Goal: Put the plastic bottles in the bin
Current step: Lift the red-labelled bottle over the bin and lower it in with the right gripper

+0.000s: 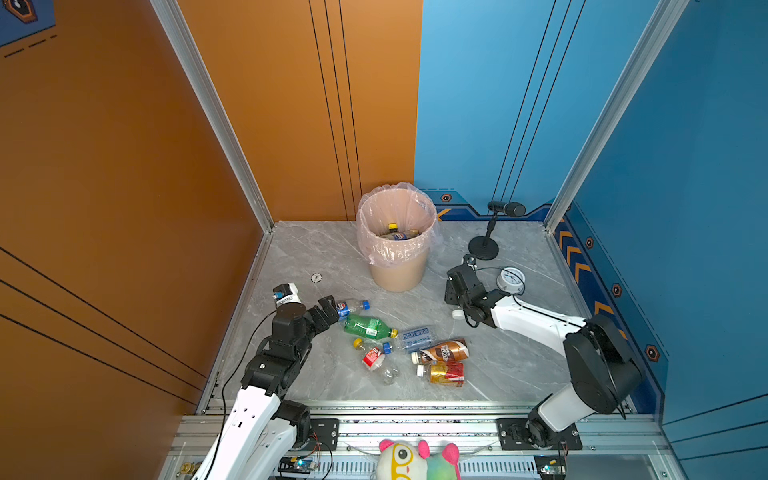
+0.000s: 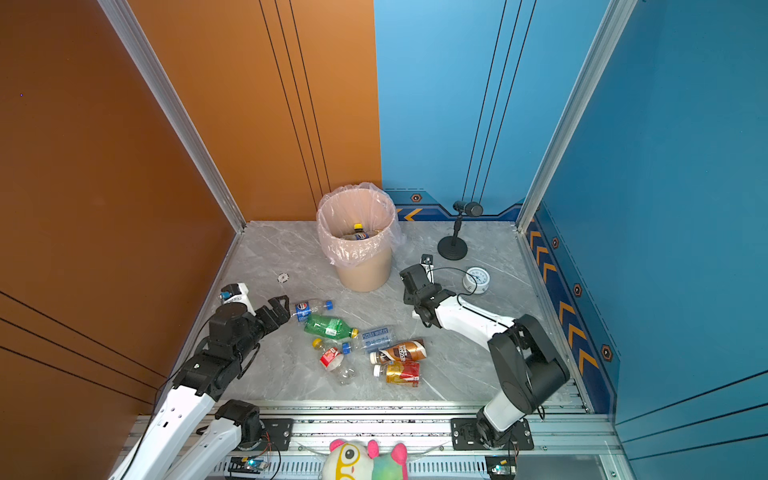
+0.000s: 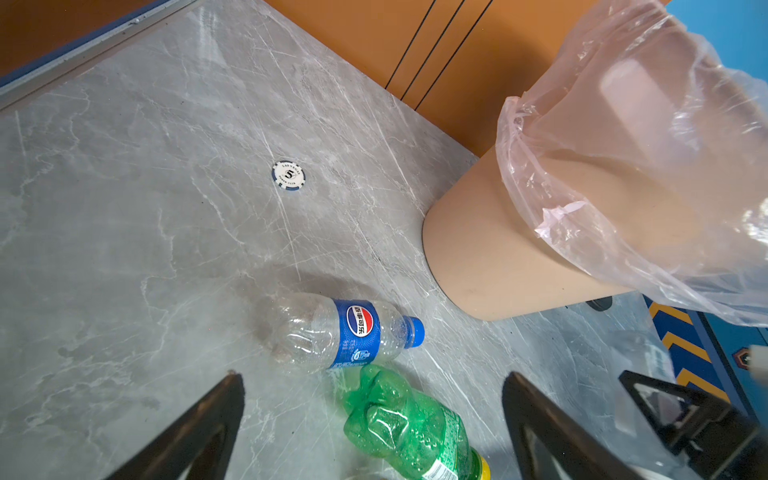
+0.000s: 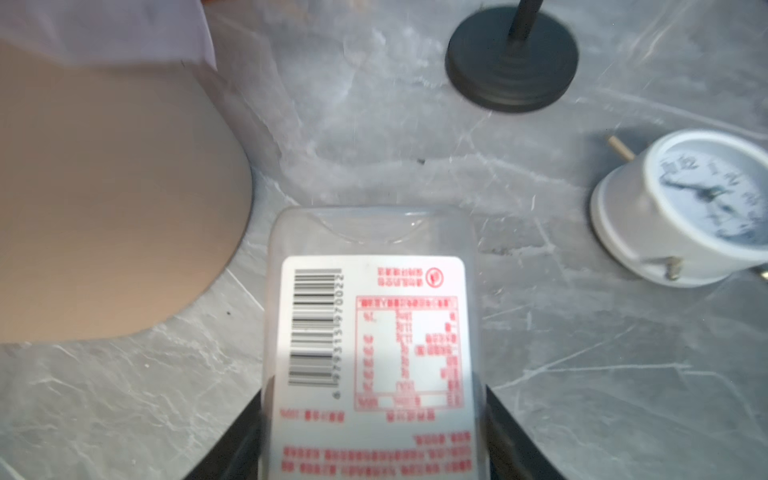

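The clear bottle with the white label goes up and outward with my right gripper next, for release over the bin's opening (image 1: pixel 397 213). The bin's rim stands higher than the bottle.
My left gripper (image 1: pixel 332 309) (image 3: pixel 374 378) stands open and high over the table. A clear bottle with a blue label (image 1: pixel 351 307) (image 3: pixel 336 330) lies beyond its tips, and a green bottle (image 1: pixel 368 326) (image 3: pixel 411 424) lies below its fingers. Near the bin (image 1: pixel 399 274) (image 4: pixel 104 187), my right gripper (image 1: pixel 455 276) (image 4: pixel 374 415) is shut on a clear bottle with a white, red-printed label (image 4: pixel 370 332). On the table lie a blue-label bottle (image 1: pixel 413 337), a brown one (image 1: pixel 444 351), a red-gold one (image 1: pixel 444 372) and a red-label one (image 1: pixel 374 359). Bottles (image 1: pixel 397 233) lie inside the bin.
A microphone stand (image 1: pixel 484 249) (image 4: pixel 511 58) and a small white clock (image 1: pixel 510 280) (image 4: pixel 681 208) stand right of the bin, close to my right arm. A poker chip (image 1: pixel 316 277) (image 3: pixel 289 175) lies left of the bin. A plush toy (image 1: pixel 415 459) sits at the front rail.
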Available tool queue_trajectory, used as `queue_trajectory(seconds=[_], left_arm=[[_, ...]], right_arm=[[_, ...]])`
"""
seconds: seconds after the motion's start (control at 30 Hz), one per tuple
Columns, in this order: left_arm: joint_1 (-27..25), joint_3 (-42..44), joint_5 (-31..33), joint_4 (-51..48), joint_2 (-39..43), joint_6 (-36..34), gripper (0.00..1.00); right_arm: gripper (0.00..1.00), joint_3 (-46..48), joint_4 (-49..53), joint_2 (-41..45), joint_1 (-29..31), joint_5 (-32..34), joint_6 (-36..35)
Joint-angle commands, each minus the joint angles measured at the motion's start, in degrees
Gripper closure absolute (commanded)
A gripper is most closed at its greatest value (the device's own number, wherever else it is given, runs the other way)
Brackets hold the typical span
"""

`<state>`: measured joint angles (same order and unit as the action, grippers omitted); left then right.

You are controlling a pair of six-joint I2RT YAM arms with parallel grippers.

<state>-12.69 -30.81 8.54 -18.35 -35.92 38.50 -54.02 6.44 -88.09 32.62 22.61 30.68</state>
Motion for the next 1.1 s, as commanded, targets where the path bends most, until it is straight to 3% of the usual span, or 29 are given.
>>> queue_trajectory(seconds=[0.0,0.2,0.4,0.83,1.07], left_arm=[[0.82,1.41,-1.2,-1.4,0.6,0.76,0.02],[1.56,3.02,-1.51,-2.39,2.4,1.56,0.02],[2.41,4.39,-1.69,-3.83,4.82,2.02,0.02],[4.29,5.35,-2.47,-8.59,10.53,3.13,0.02],[4.87,5.67,-2.56,-10.52,12.7,3.78,0.02]], right_arm=[[0.5,-0.31,-1.14,6.14,-0.06,3.05,-3.24],[0.52,-4.8,-4.47,13.56,0.7,2.44,-8.06],[0.52,-13.11,-8.46,13.11,2.5,0.68,-11.92],[0.51,-39.93,-12.59,-6.41,4.76,-4.82,-17.83],[0.51,-56.41,-9.44,-19.64,4.14,-6.35,-18.53]])
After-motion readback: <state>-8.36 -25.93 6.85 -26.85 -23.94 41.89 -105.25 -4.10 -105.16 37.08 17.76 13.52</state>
